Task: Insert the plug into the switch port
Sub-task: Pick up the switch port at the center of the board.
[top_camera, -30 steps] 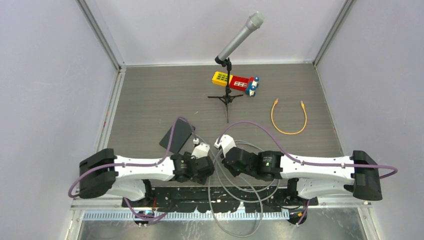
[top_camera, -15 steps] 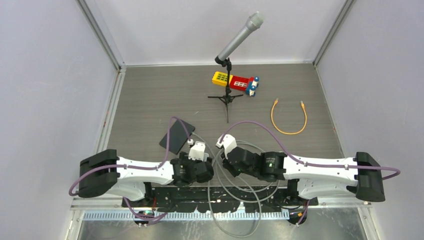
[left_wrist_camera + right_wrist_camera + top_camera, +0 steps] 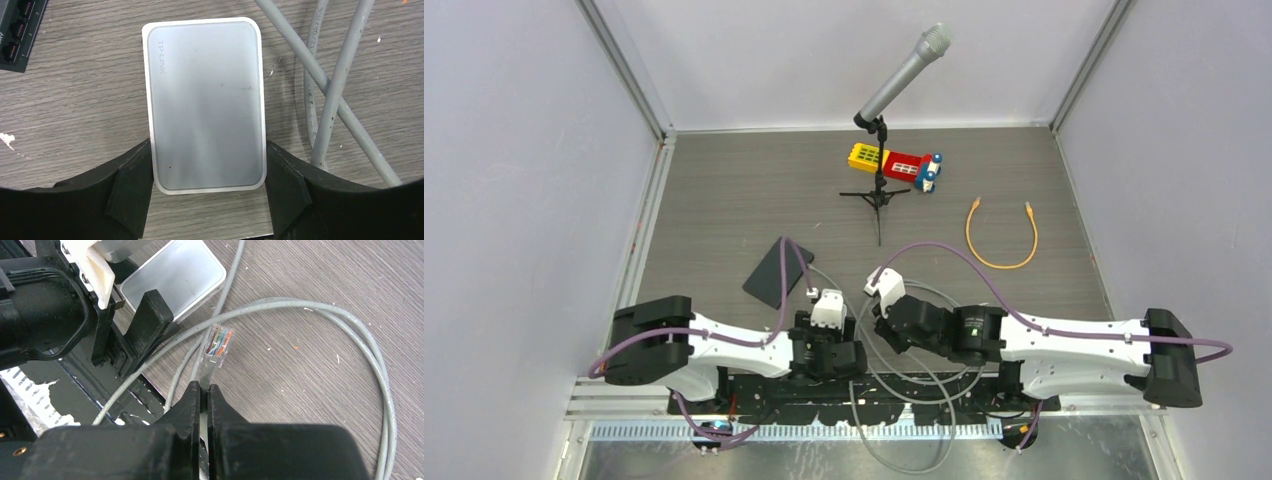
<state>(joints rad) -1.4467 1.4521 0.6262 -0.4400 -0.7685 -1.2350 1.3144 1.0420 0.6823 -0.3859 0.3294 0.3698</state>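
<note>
My right gripper moves over bare tabletop inside the cable loop [image 3: 296,344] next, then lowers and releases the cable. That spot lies below it and to its right in the top view.
A white TP-Link switch [image 3: 205,100] lies flat on the wooden table. My left gripper [image 3: 207,152] is shut on its near end, one finger pressed against each long side. Its ports do not show. My right gripper [image 3: 204,387] is shut on a grey cable [image 3: 300,307] just behind its clear plug [image 3: 218,342]. The plug sticks out past the fingertips, a little above the table and to the right of the white switch [image 3: 175,280]. In the top view both grippers, left [image 3: 829,350] and right [image 3: 886,325], sit close together near the front edge.
A black switch [image 3: 776,272] with a row of ports [image 3: 15,30] lies left of the white one. Loops of grey cable [image 3: 904,400] trail over the front edge. A microphone stand [image 3: 879,195], a toy block [image 3: 899,163] and an orange cable [image 3: 1001,235] stand farther back.
My left arm has pulled back toward the front edge and a little right. My right gripper has shifted slightly right with the plug still held.
</note>
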